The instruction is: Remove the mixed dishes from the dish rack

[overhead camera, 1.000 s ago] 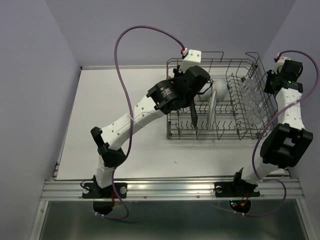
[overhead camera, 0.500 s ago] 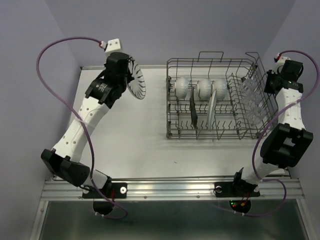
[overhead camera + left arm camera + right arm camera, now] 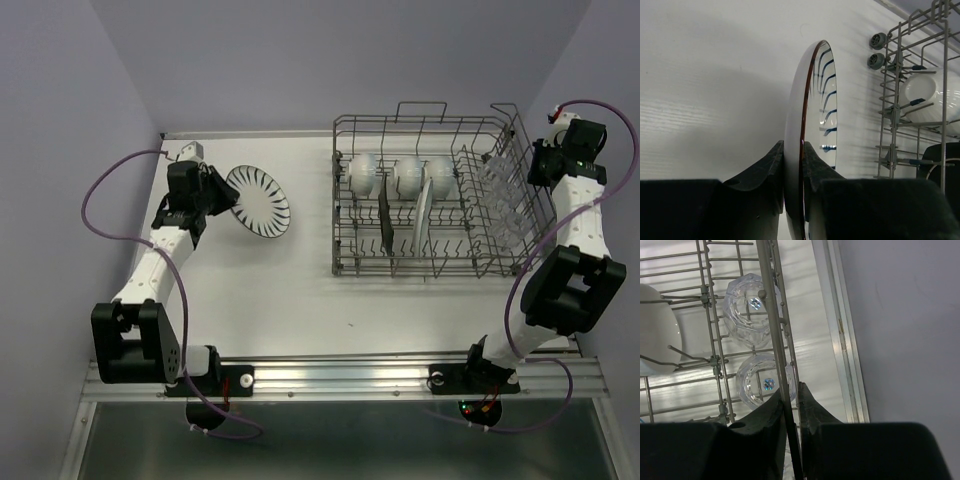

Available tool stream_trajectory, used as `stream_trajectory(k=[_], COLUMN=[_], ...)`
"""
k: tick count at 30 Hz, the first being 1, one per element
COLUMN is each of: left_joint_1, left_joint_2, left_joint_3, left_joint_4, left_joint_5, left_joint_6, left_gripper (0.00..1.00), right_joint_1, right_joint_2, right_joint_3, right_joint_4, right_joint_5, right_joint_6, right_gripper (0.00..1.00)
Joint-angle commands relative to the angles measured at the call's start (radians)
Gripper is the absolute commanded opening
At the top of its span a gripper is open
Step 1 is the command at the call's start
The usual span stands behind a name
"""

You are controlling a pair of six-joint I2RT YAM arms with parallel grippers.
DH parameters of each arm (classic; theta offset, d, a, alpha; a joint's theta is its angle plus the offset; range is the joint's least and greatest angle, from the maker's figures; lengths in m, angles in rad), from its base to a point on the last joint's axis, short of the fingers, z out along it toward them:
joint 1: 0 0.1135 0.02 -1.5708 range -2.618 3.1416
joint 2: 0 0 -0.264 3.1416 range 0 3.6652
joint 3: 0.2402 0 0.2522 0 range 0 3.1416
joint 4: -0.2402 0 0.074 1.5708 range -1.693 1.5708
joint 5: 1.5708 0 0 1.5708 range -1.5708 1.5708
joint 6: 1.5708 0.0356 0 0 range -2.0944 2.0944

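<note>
My left gripper next lowers the striped plate [image 3: 807, 115] onto bare white table beside the rack.
My left gripper [image 3: 213, 196] is shut on the rim of a round white plate [image 3: 259, 202] with dark radial stripes, holding it tilted over the table's left part. In the left wrist view the plate [image 3: 811, 115] stands edge-on, clamped between both fingers [image 3: 771, 165]. The grey wire dish rack [image 3: 345, 262] stands at the right with white bowls [image 3: 365, 175], an upright dark plate [image 3: 386, 225], an upright white plate [image 3: 424, 220] and clear tumblers [image 3: 505, 200]. My right gripper [image 3: 790, 396] is shut on the rack's top rail [image 3: 771, 315] at its right side, just above two tumblers [image 3: 751, 310].
The table's raised right edge strip [image 3: 840, 335] and the purple wall run close beside the rack. The left arm's purple cable [image 3: 110, 185] loops over the table's left edge. Bare white table [image 3: 270, 290] lies between plate and rack.
The left arm carried the striped plate out of the rack, swung it to the far left and lowered it. The right gripper stayed shut on the rack's rail.
</note>
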Motion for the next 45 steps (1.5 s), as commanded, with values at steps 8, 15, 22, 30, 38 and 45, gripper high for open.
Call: stream_trajectory(k=[8,15,22,30,38,45], left_joint_1=[0.1,0.134,0.14,0.174,0.176,0.176], left_joint_2=[0.148,0.231,0.294,0.312,0.354,0.331], left_joint_3=[-0.112,-0.127,-0.109,-0.12,-0.11,-0.103], left_joint_4=[0.414,0.408,0.325,0.279,0.247,0.219], left_joint_5=[0.331,0.334,0.273,0.207,0.193,0.139], left_joint_6=[-0.047,-0.027,0.004,0.03,0.048,0.042], left_gripper=[0.0,0.0,0.0,0.42,0.57,0.99], right_joint_1=[0.016,0.016,0.016,0.016,0.016,0.007], right_joint_2=[0.065,0.058,0.038,0.035,0.041,0.07], right_joint_3=[0.001,0.004,-0.003,-0.006,-0.013,0.0], right_joint_4=[-0.014,-0.018,-0.02,-0.02,-0.018,-0.018], right_joint_5=[-0.075,-0.084,-0.06,-0.076,-0.089,-0.087], right_joint_6=[0.089,0.093,0.054,-0.009,-0.1,-0.13], right_gripper=[0.05,0.06,0.05,0.01,0.01,0.01])
